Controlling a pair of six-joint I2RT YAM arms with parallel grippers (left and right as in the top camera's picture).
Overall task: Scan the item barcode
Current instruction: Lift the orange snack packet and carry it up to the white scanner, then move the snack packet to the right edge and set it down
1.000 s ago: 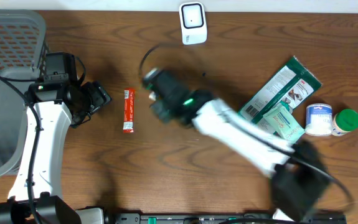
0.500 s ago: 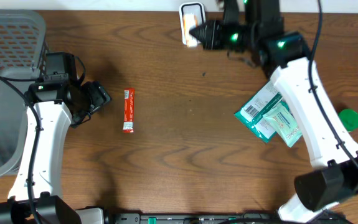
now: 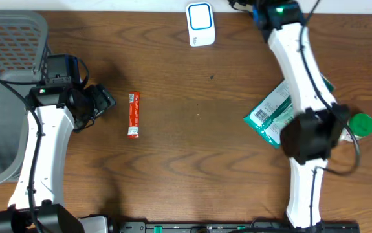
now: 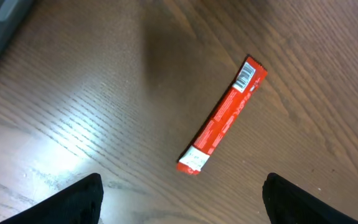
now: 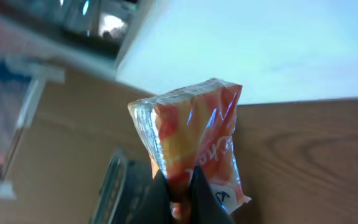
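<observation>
I will swing my right gripper over the glowing scanner, then back toward my base and down to the green pouches below it. I will release the packet (image 5: 191, 121) there.
My right gripper (image 5: 182, 198) is shut on a clear-wrapped orange and red snack packet (image 5: 191, 121), which stands upright above the closed fingers (image 5: 164, 196). In the overhead view that gripper (image 3: 261, 10) is at the table's far edge, right of the white scanner (image 3: 200, 24), whose face glows blue; the packet does not show there. A red bar (image 3: 133, 114) with a barcode at its far end lies flat on the wood. My left gripper (image 3: 100, 101) hovers just left of it, open and empty. The left wrist view has the bar (image 4: 223, 115) ahead of the spread fingertips (image 4: 82, 199).
A grey basket (image 3: 4, 39) fills the far left. Green pouches (image 3: 277, 116) and a green-lidded bottle (image 3: 361, 124) lie at the right, partly under my right arm (image 3: 302, 77). A dark blurred object (image 5: 113, 180) sits beside the right fingers.
My right arm has swung from the middle of the table to the far edge, past the scanner, whose face now glows blue. The left arm and the red bar have not moved.
</observation>
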